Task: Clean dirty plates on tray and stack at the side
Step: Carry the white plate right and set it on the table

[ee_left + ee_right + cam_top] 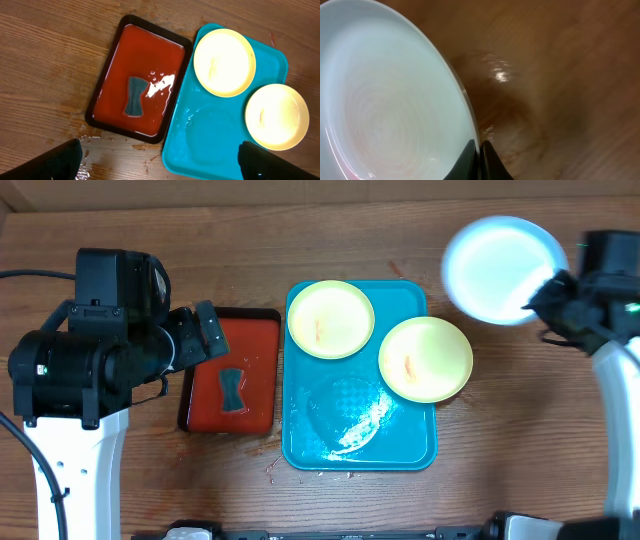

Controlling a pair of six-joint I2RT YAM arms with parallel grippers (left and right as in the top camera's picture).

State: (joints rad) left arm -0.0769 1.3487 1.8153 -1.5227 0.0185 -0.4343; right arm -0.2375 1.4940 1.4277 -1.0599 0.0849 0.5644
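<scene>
The blue-white plate (pixel 498 254) goes down and back next, and my right gripper then releases its rim. Clear tabletop (pixel 531 374) beside the overhanging yellow-green plate lies below and back from it.
The turquoise tray (pixel 310 445) lies mid-table and holds two pale yellow-green plates: one at its back left (pixel 330 319) and one overhanging its right rim (pixel 425 358), each with a small orange smear. Both show in the left wrist view (pixel 224 61) (pixel 276 116), as does the tray (pixel 210 135). My right gripper (pixel 545 292) is shut on the rim of the pale blue-white plate (pixel 498 254), held above the bare tabletop at the back right; the wrist view shows the fingers (pixel 480 152) pinching the plate's edge (pixel 385 105). My left gripper (pixel 160 160) is open and empty, above the red tray.
A red tray with a black rim (pixel 258 360) sits left of the turquoise tray, wet, with a small blue-grey sponge (pixel 232 388) in it. Water drops lie on the wood in front of both trays (pixel 275 468). Bare wood tabletop (pixel 520 410) extends right.
</scene>
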